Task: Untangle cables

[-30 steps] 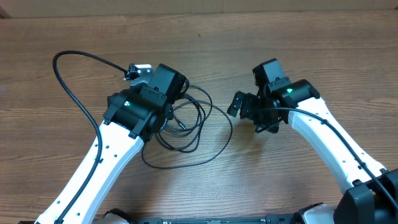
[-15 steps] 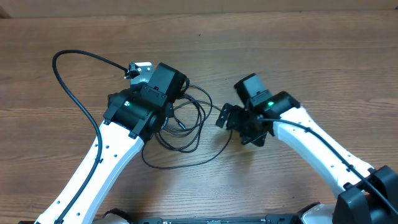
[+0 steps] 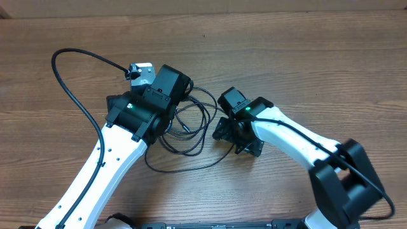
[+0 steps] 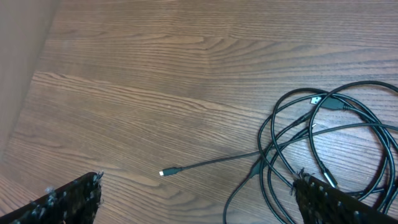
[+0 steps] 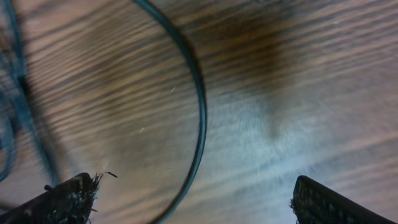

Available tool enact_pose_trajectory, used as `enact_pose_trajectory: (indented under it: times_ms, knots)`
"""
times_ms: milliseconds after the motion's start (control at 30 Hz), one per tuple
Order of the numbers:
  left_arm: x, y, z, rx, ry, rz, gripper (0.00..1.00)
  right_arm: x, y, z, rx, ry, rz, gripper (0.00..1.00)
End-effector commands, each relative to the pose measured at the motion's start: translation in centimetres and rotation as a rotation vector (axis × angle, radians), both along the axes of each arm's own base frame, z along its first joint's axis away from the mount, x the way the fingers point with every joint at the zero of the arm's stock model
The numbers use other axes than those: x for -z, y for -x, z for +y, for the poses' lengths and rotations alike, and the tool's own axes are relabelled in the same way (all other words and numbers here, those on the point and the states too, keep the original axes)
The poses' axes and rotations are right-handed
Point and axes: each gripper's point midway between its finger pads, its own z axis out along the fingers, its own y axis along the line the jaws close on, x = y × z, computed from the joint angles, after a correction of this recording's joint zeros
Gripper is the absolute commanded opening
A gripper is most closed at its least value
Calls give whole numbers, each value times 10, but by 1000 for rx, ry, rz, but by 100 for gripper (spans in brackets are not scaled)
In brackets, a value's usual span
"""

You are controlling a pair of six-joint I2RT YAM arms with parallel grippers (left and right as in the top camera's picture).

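To close on the curved piece of cable, my right gripper should lower toward the wood table first.
The cables lie as a tangle of thin black loops on the wood table, between my two arms. In the left wrist view the coil fills the right side, and one loose plug end points left on bare wood. My left gripper is open above the table, with its right finger over the coil's edge. From overhead, the left gripper sits at the tangle's left side, mostly under its own housing. My right gripper is open at the tangle's right rim. One cable strand curves between its fingers, untouched.
A thicker black arm cable arcs out to the left and ends at a small silvery connector. The table's far edge runs along the top. In the left wrist view the table's edge shows at the upper left.
My right arm has swung left, from well right of the tangle to its right rim. The left arm and the cables have stayed where they were.
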Motion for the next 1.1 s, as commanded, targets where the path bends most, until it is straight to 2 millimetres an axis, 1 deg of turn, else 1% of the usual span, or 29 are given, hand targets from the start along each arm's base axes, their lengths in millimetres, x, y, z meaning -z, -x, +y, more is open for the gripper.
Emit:
enact_pose_trajectory:
  times_ms: [0, 133, 300, 500, 700, 800, 967, 1067]
  knots:
    - [-5, 0, 7, -11, -29, -14, 100, 11, -3, -2, 12, 25, -2, 100]
    - [-5, 0, 7, -11, -29, -13, 100, 11, -8, -1, 23, 27, -27, 100]
    - [-5, 0, 7, -11, -29, -13, 100, 12, -9, -5, 44, 47, -33, 99]
    - [-5, 0, 7, -11, -29, -13, 99, 12, -7, -14, 98, 93, -27, 99]
    - [-5, 0, 7, -11, -29, -14, 100, 12, -8, -16, 120, 102, -33, 97]
    - [-5, 0, 7, -11, -29, -14, 100, 15, -7, -17, 123, 108, -25, 96]
    - [-5, 0, 7, -11, -29, -14, 100, 26, -3, -17, 139, 123, 12, 96]
    - [-5, 0, 7, -11, -29, -14, 100, 28, -4, -17, 139, 121, 11, 96]
